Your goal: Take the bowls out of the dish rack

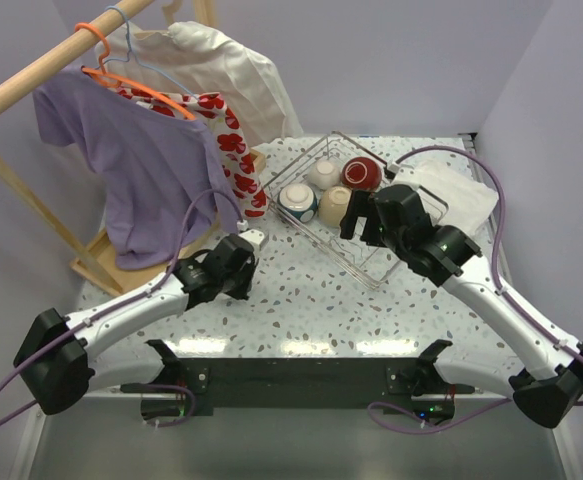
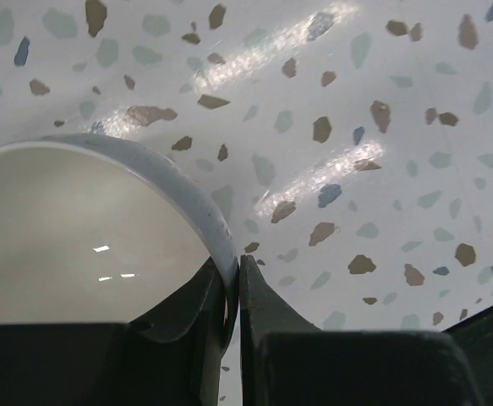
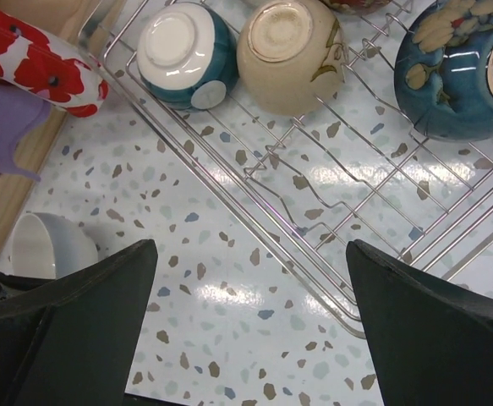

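Observation:
The white bowl in my left gripper lowers onto the clear patch of speckled table beside the dish rack next, then I release its rim.
In the left wrist view my left gripper is shut on the rim of a white bowl, one finger inside and one outside. The bowl is low over the speckled table, left of the dish rack; whether it touches I cannot tell. From the right wrist this white bowl shows at lower left. In the dish rack lie a teal-banded bowl, a beige bowl and a dark blue patterned bowl. A cream bowl and a dark red bowl sit farther back. My right gripper hangs open over the rack's near-left edge, holding nothing.
A wooden clothes rail with a purple shirt and a red poppy cloth stands at the left, its wooden base beside the rack. A white towel lies under the rack's right side.

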Controlling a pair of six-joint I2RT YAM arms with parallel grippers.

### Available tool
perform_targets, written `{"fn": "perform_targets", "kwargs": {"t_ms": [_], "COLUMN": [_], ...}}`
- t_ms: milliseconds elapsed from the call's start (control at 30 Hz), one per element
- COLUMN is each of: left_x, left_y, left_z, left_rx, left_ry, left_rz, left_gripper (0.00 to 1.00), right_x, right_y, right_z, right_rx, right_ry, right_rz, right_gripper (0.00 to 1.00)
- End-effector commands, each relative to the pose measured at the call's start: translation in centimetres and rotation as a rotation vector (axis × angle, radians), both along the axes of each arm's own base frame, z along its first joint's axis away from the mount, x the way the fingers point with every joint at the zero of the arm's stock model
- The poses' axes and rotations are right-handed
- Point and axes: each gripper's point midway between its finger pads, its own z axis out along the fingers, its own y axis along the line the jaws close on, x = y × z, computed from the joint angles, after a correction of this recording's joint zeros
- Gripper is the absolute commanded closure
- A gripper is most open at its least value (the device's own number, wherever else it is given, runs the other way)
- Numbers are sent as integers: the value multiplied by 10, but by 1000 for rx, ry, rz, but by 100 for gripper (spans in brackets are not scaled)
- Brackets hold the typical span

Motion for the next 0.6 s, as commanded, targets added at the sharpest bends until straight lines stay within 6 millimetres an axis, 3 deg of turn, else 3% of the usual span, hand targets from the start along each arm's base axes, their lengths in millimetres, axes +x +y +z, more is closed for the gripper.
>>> {"fn": "perform_targets", "kwargs": {"t_ms": [0,300,433,567], "left_x": [14,1,1,5], "left_y": [10,5,4,-1], "left_z": [1,-29,-35,-25], "left_rx": [68,94,103,74], "left_ry": [-13,91,108,88], "left_rz": [102,66,60,65], "left_gripper": [100,100,87,66], "right_x": [5,5,5,6], "right_y": [-5,-6,-7,-8], "right_z": [0,-13,-19,-21], "right_rx": [-33,-53,-71,-100], "right_ry": [-23,-4,5,11], "right_rz": [-14,-18,-15,-6], "right_gripper": [1,1,1,1]}}
